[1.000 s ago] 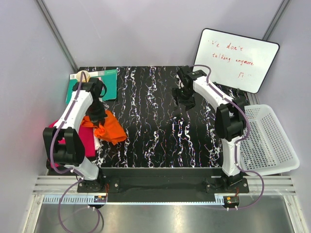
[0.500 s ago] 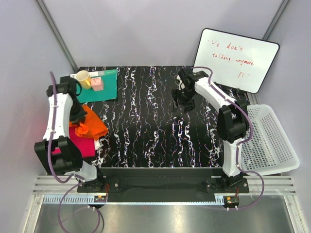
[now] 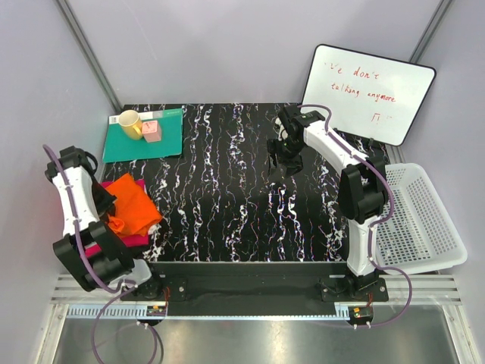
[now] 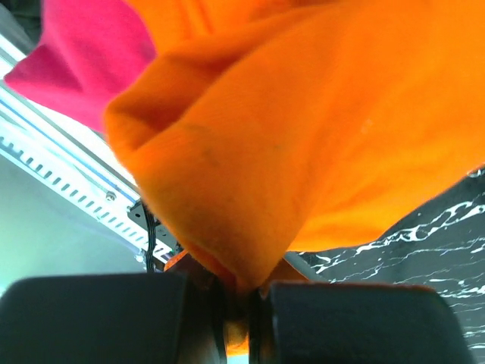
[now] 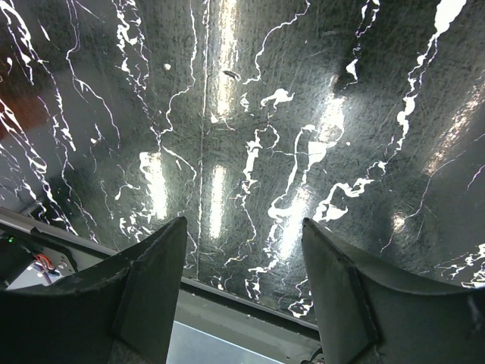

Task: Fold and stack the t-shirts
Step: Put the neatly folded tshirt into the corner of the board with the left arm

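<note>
My left gripper is to pull the orange t-shirt's fold (image 3: 112, 214) (image 4: 239, 287) to the left in the top view next, because orange cloth sticks out past the magenta-pink t-shirt over bare table.
The orange t-shirt (image 3: 130, 205) lies bunched at the table's left front, on top of the magenta-pink t-shirt (image 3: 114, 236), which shows only at its edges. My left gripper (image 3: 106, 203) is shut on a fold of the orange t-shirt (image 4: 303, 136); the cloth fills the left wrist view, with the pink t-shirt (image 4: 83, 53) at the upper left. My right gripper (image 3: 279, 163) is open and empty above bare black table (image 5: 250, 136) at the middle right.
A teal-green mat (image 3: 144, 136) at the back left carries a yellow mug (image 3: 129, 121) and a small pink block (image 3: 151, 131). A white perforated basket (image 3: 420, 220) stands on the table at the right edge. A whiteboard (image 3: 367, 92) leans at the back right.
My left arm has swung left and toward the near edge, dragging the orange t-shirt with it over the pink one. The mug and block came into view. The right arm has barely moved.
</note>
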Tool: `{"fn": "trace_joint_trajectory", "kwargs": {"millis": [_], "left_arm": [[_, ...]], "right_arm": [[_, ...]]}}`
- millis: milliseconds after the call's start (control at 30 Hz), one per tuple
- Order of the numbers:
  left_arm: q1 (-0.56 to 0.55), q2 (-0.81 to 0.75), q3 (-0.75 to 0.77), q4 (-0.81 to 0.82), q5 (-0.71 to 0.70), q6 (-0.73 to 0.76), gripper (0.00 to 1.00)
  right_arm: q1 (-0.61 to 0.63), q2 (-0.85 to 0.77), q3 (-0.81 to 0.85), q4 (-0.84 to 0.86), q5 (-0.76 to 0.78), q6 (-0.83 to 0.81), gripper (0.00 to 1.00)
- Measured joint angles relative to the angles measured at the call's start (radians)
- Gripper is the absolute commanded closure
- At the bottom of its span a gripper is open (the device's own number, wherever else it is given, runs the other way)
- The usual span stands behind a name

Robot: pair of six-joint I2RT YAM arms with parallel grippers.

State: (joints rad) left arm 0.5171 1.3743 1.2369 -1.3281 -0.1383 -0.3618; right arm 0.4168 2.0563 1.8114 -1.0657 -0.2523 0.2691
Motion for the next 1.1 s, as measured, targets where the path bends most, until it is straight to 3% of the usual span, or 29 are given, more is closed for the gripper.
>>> {"fn": "trace_joint_trajectory", "kwargs": {"millis": [500,600,633,667,700,867,1100], "left_arm": [[0.116,0.128,0.126,0.024,-0.058,0.034,1.00],[0.146,0.150,0.114,0.037,-0.060,0.037,0.77],[0.154,0.152,0.105,0.043,-0.060,0.040,0.46],[0.167,0.153,0.091,0.049,-0.059,0.040,0.28],[0.182,0.153,0.076,0.054,-0.059,0.043,0.01],[0.271,0.151,0.051,0.064,-0.079,0.033,0.01],[0.274,0.064,0.129,0.074,-0.067,0.032,0.01]], "right_arm": [[0.000,0.000,0.000,0.000,-0.005,0.008,0.30],[0.000,0.000,0.000,0.000,-0.005,0.008,0.30],[0.000,0.000,0.000,0.000,-0.005,0.008,0.30],[0.000,0.000,0.000,0.000,-0.005,0.008,0.30],[0.000,0.001,0.000,0.000,-0.004,0.008,0.30],[0.000,0.001,0.000,0.000,-0.004,0.008,0.30],[0.000,0.004,0.000,0.000,-0.005,0.008,0.30]]}}
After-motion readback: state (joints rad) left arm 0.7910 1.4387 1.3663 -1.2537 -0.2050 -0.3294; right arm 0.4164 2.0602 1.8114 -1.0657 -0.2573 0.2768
